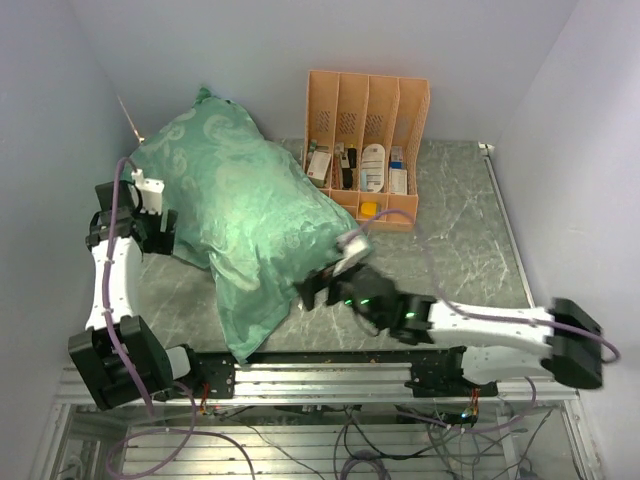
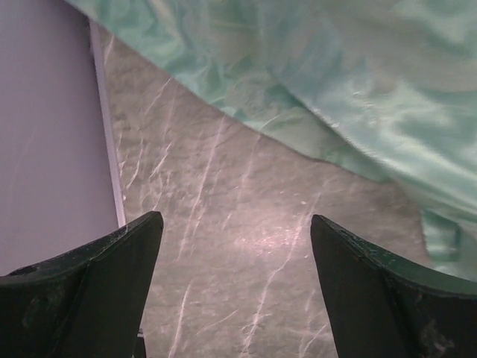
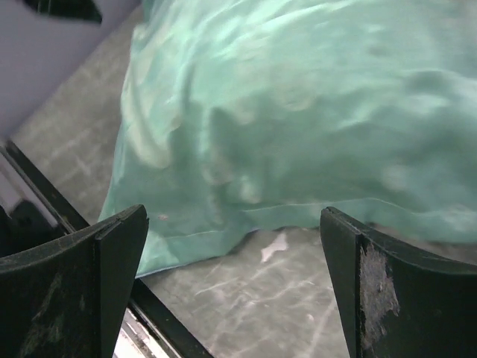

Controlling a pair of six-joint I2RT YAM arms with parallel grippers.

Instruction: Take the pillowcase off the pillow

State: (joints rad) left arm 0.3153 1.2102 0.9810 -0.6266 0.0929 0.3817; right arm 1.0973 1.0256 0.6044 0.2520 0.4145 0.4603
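Observation:
The pillowcase's near corner is a narrow flap. My right gripper will next move across to the left in the top view, back and down onto that corner.
The mint-green pillowcase (image 1: 235,215) with pale swirls lies diagonally across the table, puffed up; the pillow itself is hidden inside it. Its near corner hangs over the front rail. My left gripper (image 1: 158,235) is open and empty, just left of the pillowcase's left edge; the cloth (image 2: 335,89) fills the top of the left wrist view. My right gripper (image 1: 318,290) is open and empty, close to the pillowcase's near right edge; the hem (image 3: 283,134) lies just ahead of its fingers.
An orange file rack (image 1: 367,140) with small items stands at the back, touching the pillowcase's right side. Walls close in on the left, back and right. The metal front rail (image 1: 330,360) runs along the near edge of the grey marbled tabletop (image 1: 460,240).

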